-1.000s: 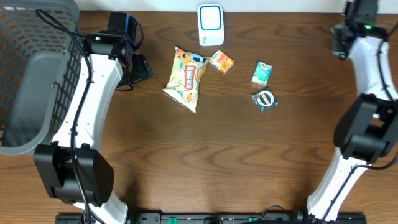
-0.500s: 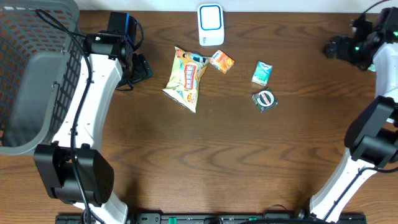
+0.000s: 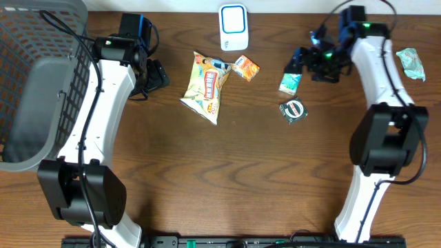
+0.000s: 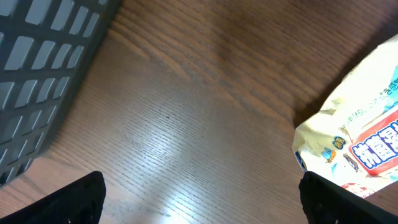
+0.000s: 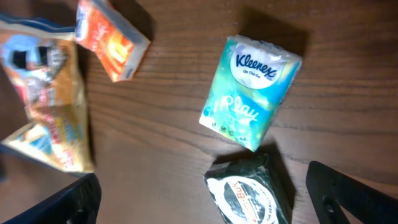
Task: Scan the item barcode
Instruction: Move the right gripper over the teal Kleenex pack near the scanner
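I need to move my right gripper to the left in the overhead view, then down onto the wrapper of the Kleenex pack, because its open fingers are beside the pack.
Several items lie mid-table: a yellow snack bag (image 3: 207, 86), a small orange packet (image 3: 245, 67), a green Kleenex pack (image 3: 290, 81) and a dark packet with a round label (image 3: 293, 110). The white and blue scanner (image 3: 233, 27) stands at the back edge. My right gripper (image 3: 304, 63) hovers open and empty just right of the Kleenex pack (image 5: 252, 90). In the right wrist view the dark packet (image 5: 252, 190) lies between its fingertips (image 5: 348, 193), below them. My left gripper (image 3: 158, 76) is open and empty over bare wood (image 4: 205, 205), left of the snack bag (image 4: 360, 130).
A grey mesh basket (image 3: 34, 83) fills the table's left end, and its wall (image 4: 37, 68) shows close to the left gripper. A crumpled green packet (image 3: 411, 63) lies at the far right, beyond the right arm.
The right arm has swung from the far right back corner leftward to the Kleenex pack, and its jaws have opened wider. A green packet now lies at the far right. The left arm is still.
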{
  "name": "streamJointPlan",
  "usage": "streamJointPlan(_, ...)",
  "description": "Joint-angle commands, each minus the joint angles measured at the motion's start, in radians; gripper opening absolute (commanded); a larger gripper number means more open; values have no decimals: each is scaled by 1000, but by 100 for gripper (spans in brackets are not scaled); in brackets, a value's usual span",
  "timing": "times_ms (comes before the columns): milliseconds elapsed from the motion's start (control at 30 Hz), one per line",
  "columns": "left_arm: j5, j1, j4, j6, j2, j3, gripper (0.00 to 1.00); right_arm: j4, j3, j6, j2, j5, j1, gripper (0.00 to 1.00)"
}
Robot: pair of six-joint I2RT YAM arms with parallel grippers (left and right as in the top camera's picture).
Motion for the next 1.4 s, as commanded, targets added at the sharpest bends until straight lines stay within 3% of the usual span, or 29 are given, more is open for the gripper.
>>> streamJointPlan(0,-13,3,-3,17,-5,3,98,27,5,155,-10,133,41,99)
streamJointPlan(300,-13,3,-3,17,-5,3,98,40,5,104,-10,137,172,99)
streamJointPlan(433,-13,3,-3,17,-5,3,98,43,5,105,-10,222,209,91)
streamJointPlan(633,-13,3,-3,17,-5,3,98,56,5,170,-9,291,230,87)
streamJointPlan(800,-13,3,-3,17,-5,3,98,90,5,180,-9,290,229,68)
streamJointPlan(1200,-13,3,-3,17,-5,3,98,155,-12,233,-9,476,242,64)
streamJointPlan(1367,-13,3,-3,17,-5,3,97,266,-104,248,-9,503,241,61)
